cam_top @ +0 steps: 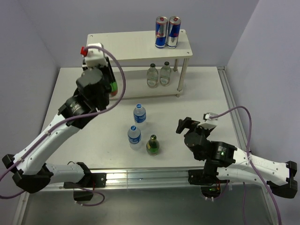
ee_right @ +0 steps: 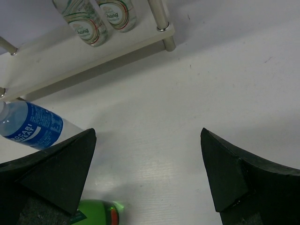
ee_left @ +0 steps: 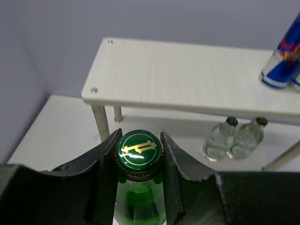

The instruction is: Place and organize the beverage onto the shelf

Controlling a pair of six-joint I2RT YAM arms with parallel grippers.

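Note:
My left gripper raises the green bottle next and carries it outward onto the top board's end away from the cans (ee_left: 120,73), since that end is empty.
My left gripper (cam_top: 110,79) is shut on a green glass bottle (ee_left: 139,150), its fingers clamped on the neck just under the green-and-gold cap. It holds the bottle at the left end of the cream-white shelf (cam_top: 136,44), roughly level with the top board. Two clear pale bottles (cam_top: 158,75) stand on the lower tier and also show in the left wrist view (ee_left: 233,139). Two blue-labelled bottles (cam_top: 139,113) (cam_top: 134,135) and a second green bottle (cam_top: 153,145) stand on the table. My right gripper (cam_top: 187,125) is open and empty, right of that green bottle (ee_right: 96,213).
Two blue-and-silver cans (cam_top: 167,32) stand at the right end of the shelf's top board (ee_left: 187,75). The shelf's front right leg (ee_right: 161,21) stands ahead of my right gripper (ee_right: 147,173). Grey walls close the back and sides.

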